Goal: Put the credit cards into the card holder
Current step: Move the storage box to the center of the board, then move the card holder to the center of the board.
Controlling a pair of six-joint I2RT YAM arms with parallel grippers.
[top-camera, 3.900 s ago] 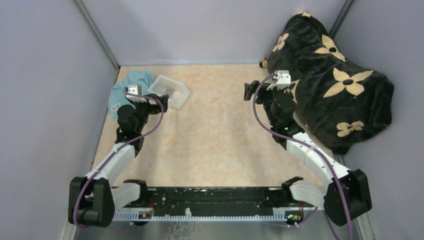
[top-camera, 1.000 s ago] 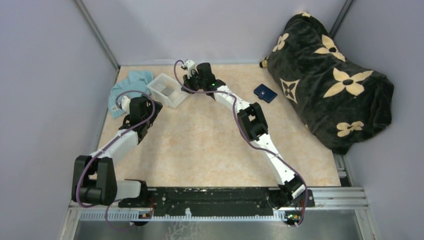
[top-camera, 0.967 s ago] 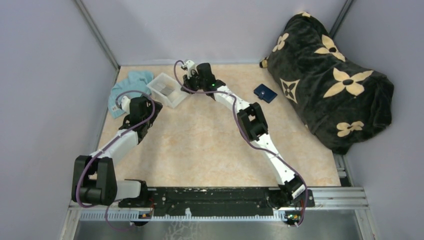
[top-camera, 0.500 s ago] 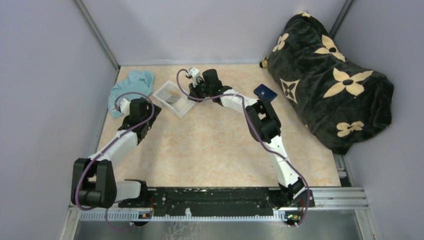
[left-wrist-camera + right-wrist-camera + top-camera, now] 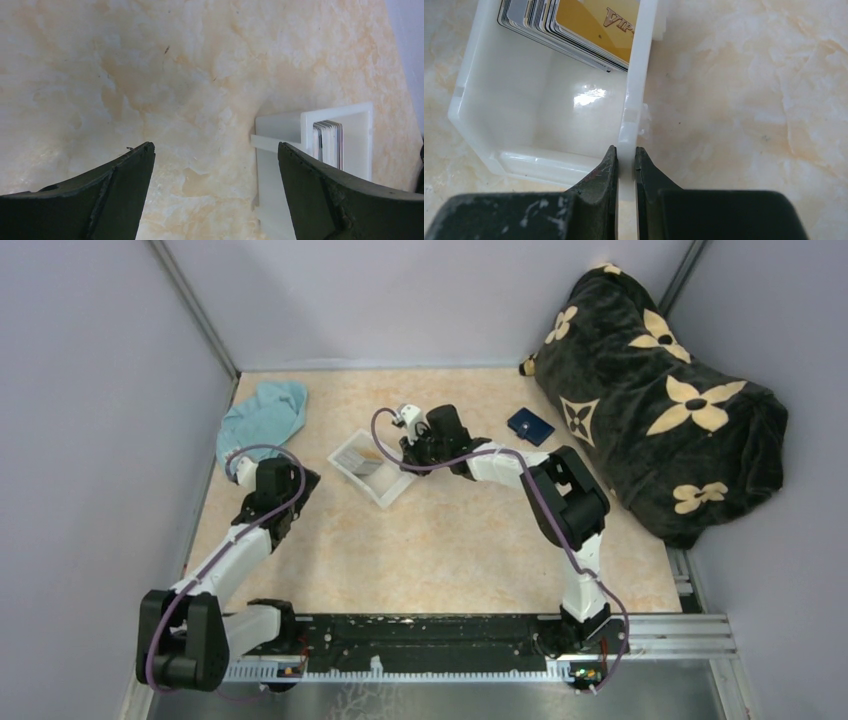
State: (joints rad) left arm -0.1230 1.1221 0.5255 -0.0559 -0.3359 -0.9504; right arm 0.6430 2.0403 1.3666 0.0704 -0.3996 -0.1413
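The robot's right gripper will move back and slightly toward the middle of the table, and it will pull the tray along by its pinched side (image 5: 408,471) (image 5: 626,151).
A white plastic tray (image 5: 345,455) sits left of the table's middle, with a stack of credit cards (image 5: 574,25) standing on edge inside it. The front card is orange-yellow and the ones behind it greyish. My right gripper (image 5: 626,160) is shut on the tray's right wall (image 5: 640,75), one finger inside and one outside. In the top view it is at the tray's right side (image 5: 405,448). My left gripper (image 5: 215,150) is open over bare table, with the tray (image 5: 280,130) and the credit cards (image 5: 329,145) ahead to its right. The navy card holder (image 5: 530,426) lies flat at the back right, apart from both grippers.
A teal cloth (image 5: 262,417) lies at the back left by the wall. A large black blanket with tan flowers (image 5: 660,390) fills the right rear corner, just beyond the card holder. Grey walls close the left, back and right sides.
My right gripper has dragged the tray from beside the teal cloth toward the middle and nearer to me. The left arm has drawn back slightly, staying open.
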